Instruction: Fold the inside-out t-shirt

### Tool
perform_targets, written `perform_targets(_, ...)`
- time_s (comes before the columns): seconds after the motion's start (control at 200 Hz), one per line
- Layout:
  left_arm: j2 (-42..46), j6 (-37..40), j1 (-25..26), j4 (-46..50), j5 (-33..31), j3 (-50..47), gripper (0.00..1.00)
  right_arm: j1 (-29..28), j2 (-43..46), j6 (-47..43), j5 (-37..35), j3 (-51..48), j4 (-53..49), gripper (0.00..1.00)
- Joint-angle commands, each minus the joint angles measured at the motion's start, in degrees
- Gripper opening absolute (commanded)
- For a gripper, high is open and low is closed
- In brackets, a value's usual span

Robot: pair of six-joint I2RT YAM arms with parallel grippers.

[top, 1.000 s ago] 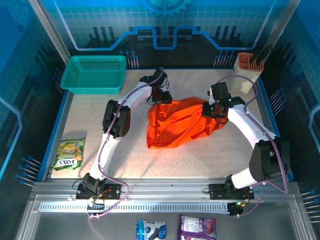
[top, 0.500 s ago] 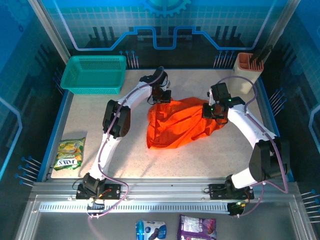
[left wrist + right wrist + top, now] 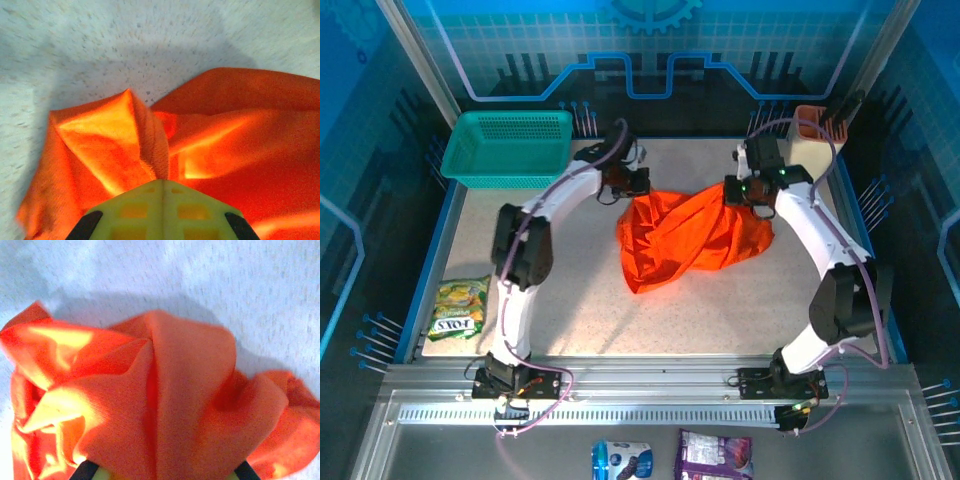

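Note:
The t-shirt (image 3: 692, 236) is bunched up, so my right gripper will next lift its cloth, carry it outward toward the table's far edge, and then let go.
The inside-out t-shirt (image 3: 692, 236) is a bunched orange-red heap on the speckled table, held up along its far edge between both arms. My left gripper (image 3: 633, 189) is at the shirt's far left corner. In the left wrist view its yellow-green fingers (image 3: 140, 210) are pressed together on a ridge of the t-shirt (image 3: 150, 145). My right gripper (image 3: 744, 196) is at the far right corner, shut on cloth. In the right wrist view the t-shirt (image 3: 190, 390) drapes over the fingers and hides them.
A teal mesh basket (image 3: 510, 148) stands at the far left corner. An orange holder (image 3: 812, 125) sits at the far right. A yellow-green snack packet (image 3: 458, 306) lies near the left edge. Two packets (image 3: 622, 460) (image 3: 715, 455) lie below the front rail.
The left gripper has shut on the shirt's left corner. Both grippers have moved toward the far side and slightly apart, drawing the shirt's far edge with them.

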State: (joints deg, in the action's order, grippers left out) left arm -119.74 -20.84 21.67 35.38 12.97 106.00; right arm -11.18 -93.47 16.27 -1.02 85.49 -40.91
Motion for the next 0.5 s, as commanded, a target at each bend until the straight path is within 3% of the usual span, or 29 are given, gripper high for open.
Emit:
perform_targets(0.0,11.95,-4.26,-2.79,-7.82,1.61,-8.87,0.0,1.02,-4.96,-3.92,0.96,11.37,-2.23,0.0)
perform_targets(0.225,33.12,-8.97,-3.48,-12.17,2.01,-29.5,0.0,-0.31,-18.03,-7.4,11.07,34.03,-6.68,0.0)
perform_targets(0.305,39.57,-12.0,-3.4,-13.85,2.76,-37.02,0.0,-1.88,-23.72,-8.29,11.47,42.78,-11.54,0.0)
perform_targets(0.405,46.33,-16.07,-3.18,-15.52,3.11,-44.79,0.0,-4.87,-28.99,-9.18,5.47,51.36,-19.7,0.16)
perform_targets(0.495,50.14,-18.27,-2.74,-16.61,2.93,-49.28,0.0,-9.13,-27.49,-11.54,-2.46,48.6,-21.7,0.29)
